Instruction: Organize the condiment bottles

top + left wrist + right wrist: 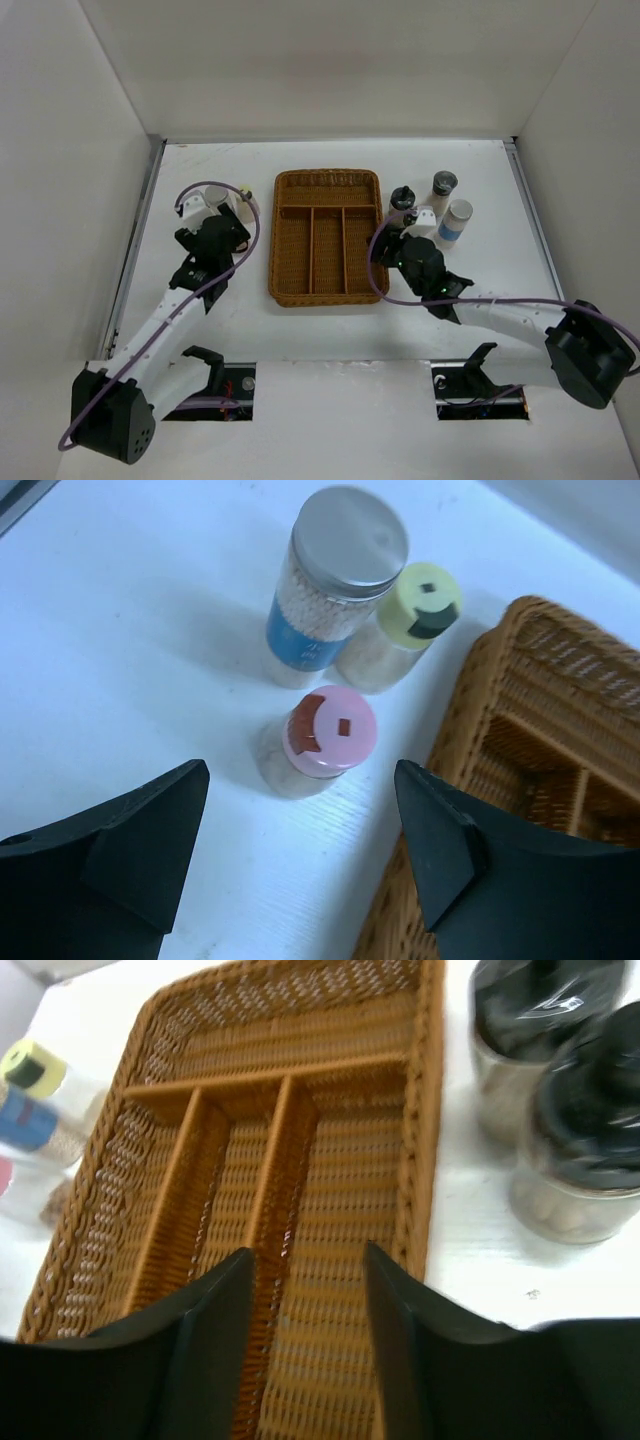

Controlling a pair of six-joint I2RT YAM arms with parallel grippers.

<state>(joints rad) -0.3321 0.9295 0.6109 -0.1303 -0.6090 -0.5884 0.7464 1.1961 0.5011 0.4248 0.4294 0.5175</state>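
The pink cap (331,728) comes between my left gripper's fingers next, as it moves down and toward the tray's edge to close. That bottle stands nearest its open fingers.
In the left wrist view three bottles stand together on the white table: a pink-capped one (330,732), a yellow-green-capped one (420,605) and a taller silver-lidded, blue-labelled one (345,545). My left gripper (300,780) is open and empty, just short of the pink-capped bottle. My right gripper (308,1255) is open and empty above the right compartment of the wicker tray (425,1110). Two black-capped bottles (590,1110) (540,1010) stand just right of the tray. From above, a white-capped, blue-labelled bottle (458,215) stands further right.
The brown wicker divided tray (325,290) lies mid-table between the two groups and holds nothing. Its edge (480,680) runs right beside my left gripper's right finger. White walls enclose the table on three sides.
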